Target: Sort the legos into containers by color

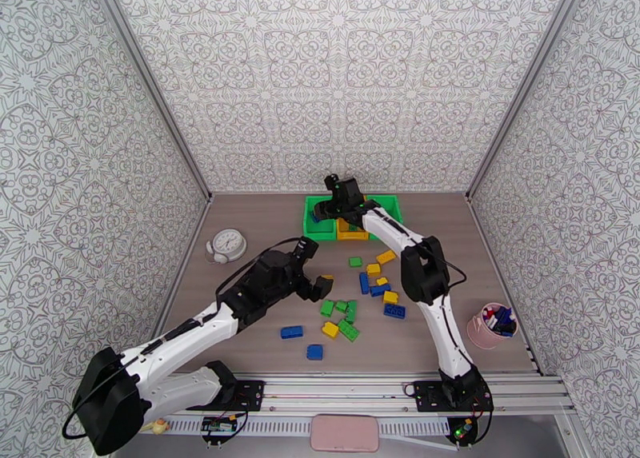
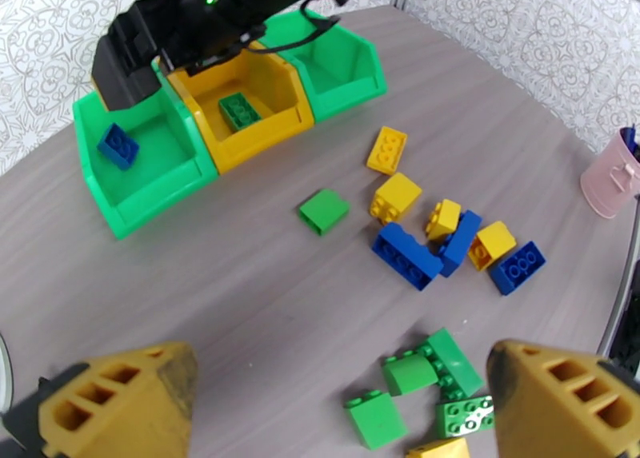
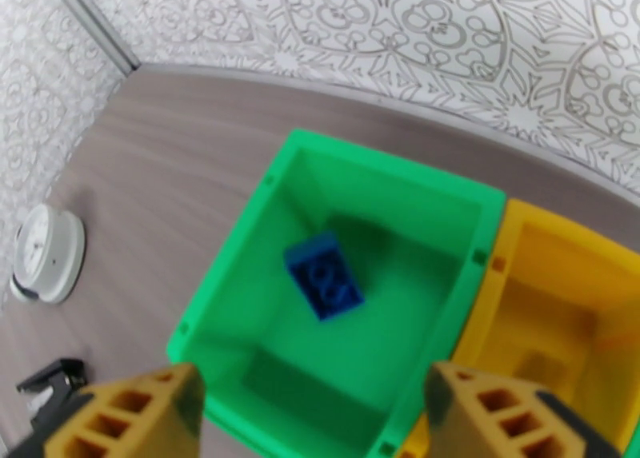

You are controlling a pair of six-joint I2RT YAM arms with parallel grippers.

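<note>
I should next move my left gripper back over the green brick at the clock side of the cluster and then lower it, because that brick is apart from the others.
Three bins stand in a row at the back: a left green bin (image 1: pixel 308 226), a yellow bin (image 1: pixel 352 232) and a right green bin (image 1: pixel 390 208). My right gripper (image 3: pixel 312 420) hangs open and empty over the left green bin (image 3: pixel 384 188), where a blue brick (image 3: pixel 324 276) lies. A green brick (image 2: pixel 238 112) sits in the yellow bin (image 2: pixel 256 144). My left gripper (image 2: pixel 340 412) is open above the table, just short of a cluster of green bricks (image 2: pixel 416 372). Loose yellow and blue bricks (image 2: pixel 448 228) lie beyond it.
A white clock (image 1: pixel 226 245) sits at the left of the table. A pink cup (image 1: pixel 492 326) with pens stands at the right edge. Two single blue bricks (image 1: pixel 292 332) lie near the front. Patterned walls close in three sides.
</note>
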